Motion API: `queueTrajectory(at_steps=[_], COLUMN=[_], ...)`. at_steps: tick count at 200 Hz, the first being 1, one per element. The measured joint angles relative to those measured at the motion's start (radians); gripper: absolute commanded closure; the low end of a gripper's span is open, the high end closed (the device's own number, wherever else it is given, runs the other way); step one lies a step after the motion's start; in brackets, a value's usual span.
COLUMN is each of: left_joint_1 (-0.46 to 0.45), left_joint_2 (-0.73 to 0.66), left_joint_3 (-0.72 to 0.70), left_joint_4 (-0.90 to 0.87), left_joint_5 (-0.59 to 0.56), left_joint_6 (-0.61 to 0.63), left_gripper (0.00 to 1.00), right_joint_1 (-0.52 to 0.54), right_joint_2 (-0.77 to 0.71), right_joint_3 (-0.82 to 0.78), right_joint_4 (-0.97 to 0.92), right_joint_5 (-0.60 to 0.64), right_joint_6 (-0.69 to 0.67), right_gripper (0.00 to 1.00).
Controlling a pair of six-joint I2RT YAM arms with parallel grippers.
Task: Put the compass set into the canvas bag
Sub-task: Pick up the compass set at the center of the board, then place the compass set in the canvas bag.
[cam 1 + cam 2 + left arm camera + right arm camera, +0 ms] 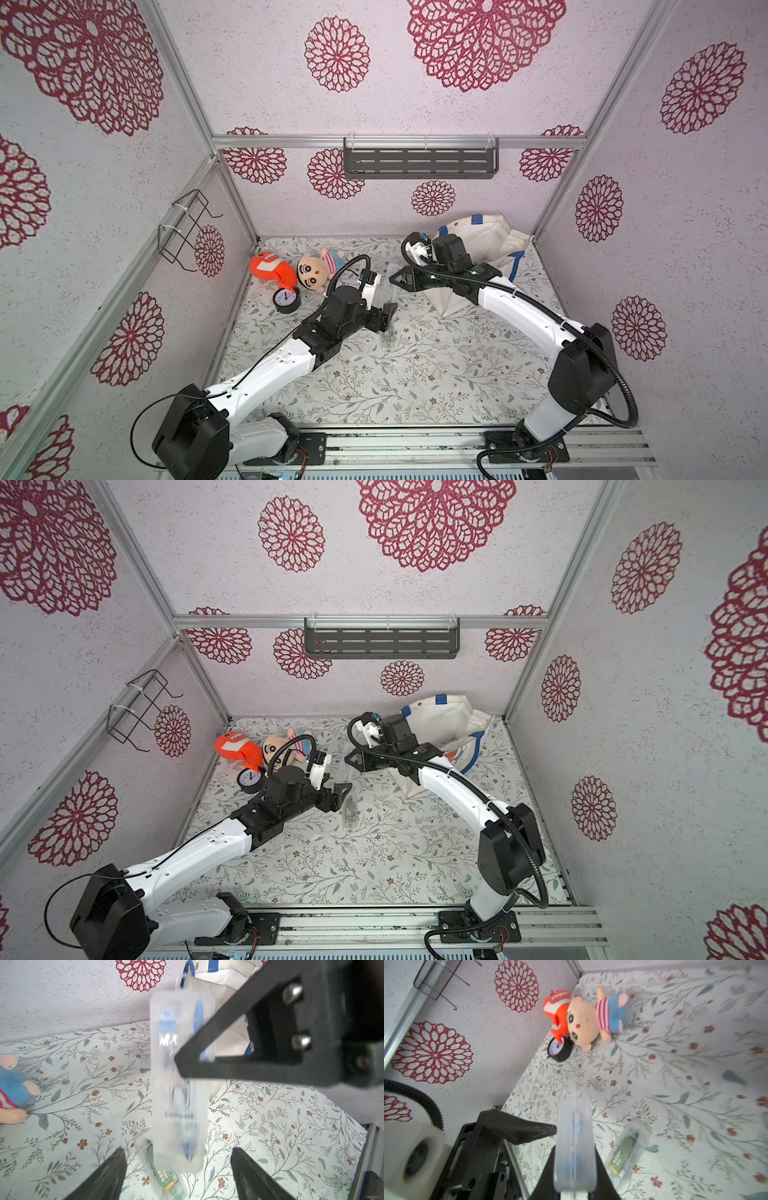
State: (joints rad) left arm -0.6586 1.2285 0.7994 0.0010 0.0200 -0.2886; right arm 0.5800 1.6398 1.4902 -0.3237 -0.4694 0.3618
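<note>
My left gripper is open and clear of the canvas bag's opening (449,724). My right gripper needs to move the case over that opening next, lower it inside and release it.
The compass set (180,1084) is a long translucent case with blue parts inside. It hangs above the floral table, and my right gripper (575,1157) is shut on one end of it. In both top views it shows faintly (391,293) (348,776) between the two grippers. My left gripper (177,1150) stands open around the case's other end, its fingers apart from the case. The canvas bag (486,241) (449,721), cream with blue handles, is slumped at the back right, partly under my right arm.
A second clear case with a green card (387,338) (627,1147) lies flat on the table below the held one. An orange plush (268,266), a doll (316,270) and a black clock (286,299) sit at the back left.
</note>
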Motion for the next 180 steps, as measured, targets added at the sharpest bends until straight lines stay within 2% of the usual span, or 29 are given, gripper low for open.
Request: queueTrajectory(at_steps=[27, 61, 95, 123, 180], left_joint_1=[0.0, 0.0, 0.0, -0.001, -0.006], left_joint_2=[-0.008, -0.008, 0.002, 0.029, 0.037], left_joint_3=[0.0, 0.0, 0.002, 0.021, 0.032], left_joint_4=[-0.001, -0.003, 0.0, -0.002, 0.009], left_joint_5=[0.021, 0.056, 0.092, 0.123, 0.169], left_joint_6=[-0.003, -0.003, 0.005, 0.015, 0.027], left_gripper=[0.17, 0.18, 0.18, 0.18, 0.18], right_joint_1=[-0.108, -0.316, -0.476, -0.521, -0.513], right_joint_2=[-0.053, -0.122, -0.119, -0.031, 0.204], right_joint_3=[0.091, 0.183, 0.23, 0.269, 0.284], right_joint_4=[-0.078, -0.135, -0.166, -0.193, -0.229], right_joint_5=[0.052, 0.107, 0.149, 0.199, 0.273], right_joint_6=[-0.05, -0.084, -0.1, -0.11, -0.126], right_gripper=[0.99, 1.0, 1.0, 1.0, 1.0])
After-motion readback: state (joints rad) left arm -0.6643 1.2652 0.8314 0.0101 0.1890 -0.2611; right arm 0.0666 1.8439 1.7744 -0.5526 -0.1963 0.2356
